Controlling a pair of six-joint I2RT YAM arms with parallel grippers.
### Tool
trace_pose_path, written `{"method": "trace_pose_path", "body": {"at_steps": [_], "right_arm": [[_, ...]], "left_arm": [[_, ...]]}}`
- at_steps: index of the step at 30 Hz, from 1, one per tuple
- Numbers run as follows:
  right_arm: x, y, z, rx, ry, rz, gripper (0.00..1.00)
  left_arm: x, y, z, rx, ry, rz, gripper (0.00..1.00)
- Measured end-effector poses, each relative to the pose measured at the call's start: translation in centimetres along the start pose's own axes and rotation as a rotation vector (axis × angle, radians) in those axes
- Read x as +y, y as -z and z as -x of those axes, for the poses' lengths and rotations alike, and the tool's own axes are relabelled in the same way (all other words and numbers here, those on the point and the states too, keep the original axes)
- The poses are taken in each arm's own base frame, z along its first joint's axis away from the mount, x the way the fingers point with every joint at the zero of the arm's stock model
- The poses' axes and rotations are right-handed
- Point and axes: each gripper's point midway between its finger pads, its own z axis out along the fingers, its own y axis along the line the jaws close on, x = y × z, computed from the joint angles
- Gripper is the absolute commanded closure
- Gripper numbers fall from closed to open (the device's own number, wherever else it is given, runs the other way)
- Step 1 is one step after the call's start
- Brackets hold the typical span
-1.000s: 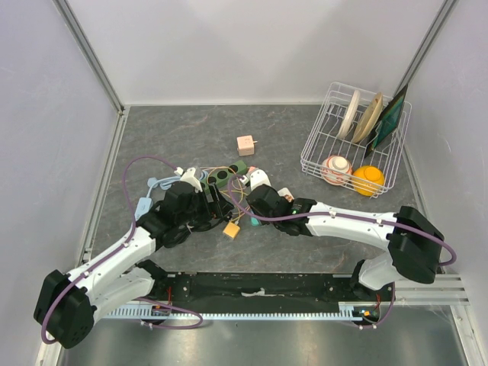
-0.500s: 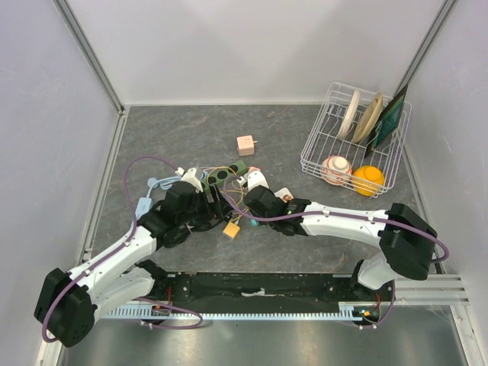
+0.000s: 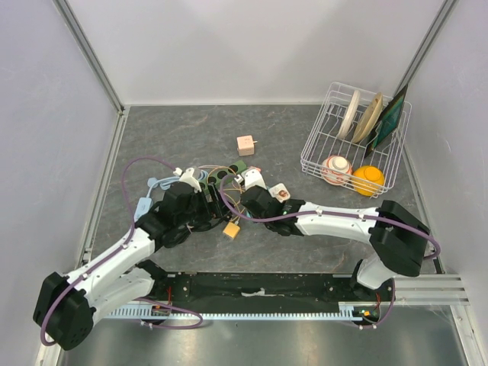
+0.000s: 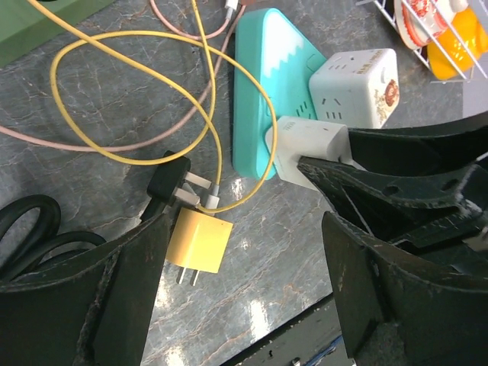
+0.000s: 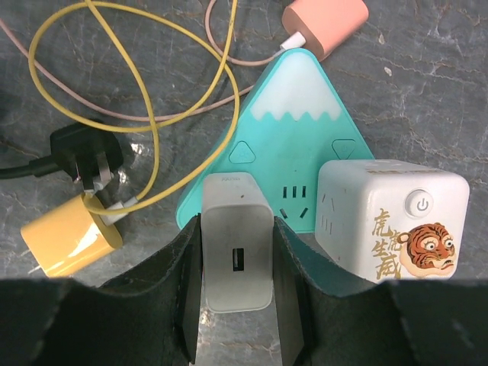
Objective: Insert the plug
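Observation:
The plug already stands against the teal power strip's corner (image 5: 194, 206) beside the yellow cable, so the robot's right gripper needs to press toward that corner next and then let go of the plug.
My right gripper (image 5: 236, 301) is shut on a white USB charger plug (image 5: 235, 244), held over the lower left corner of a teal mountain-shaped power strip (image 5: 293, 130). A white cube adapter with a tiger picture (image 5: 389, 217) sits on the strip's right side. In the left wrist view the plug (image 4: 309, 145) touches the strip's (image 4: 267, 69) edge. My left gripper (image 4: 244, 282) is open and empty over the cables, a black three-pin plug and a yellow charger (image 4: 198, 242). In the top view the right gripper (image 3: 255, 200) and the left gripper (image 3: 206, 207) sit close together.
A yellow cable (image 5: 145, 99), a pink cable and a black three-pin plug (image 5: 80, 156) lie left of the strip, and a pink plug (image 5: 325, 21) lies behind its tip. A pink cube (image 3: 245, 144) sits farther back. A wire dish rack (image 3: 354, 141) with plates stands at the back right.
My right gripper has moved left and slightly away along the table with the white plug, closer to the left gripper. The left arm has barely moved.

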Motion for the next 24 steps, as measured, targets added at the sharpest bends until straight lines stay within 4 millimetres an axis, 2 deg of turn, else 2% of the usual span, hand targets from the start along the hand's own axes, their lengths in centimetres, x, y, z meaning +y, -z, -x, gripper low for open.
{"method": "trace_pose_path", "body": {"at_steps": [11,19,24], "right_arm": [[1.4,-1.9,1.1,-0.001,-0.026,-0.008,1.0],[2.3,-3.0,2.6,0.105,0.054,-0.047,1.0],[2.2,-3.5,2.1,0.142,0.075,-0.06,1.0]], "left_arm": [[0.4,1.2,0.0,-0.038,0.028,0.003,0.13],[1.0,1.2,0.3,-0.06,0.029,0.032,0.14],[1.3,1.2,0.6,-0.075,0.029,0.049,0.14]]}}
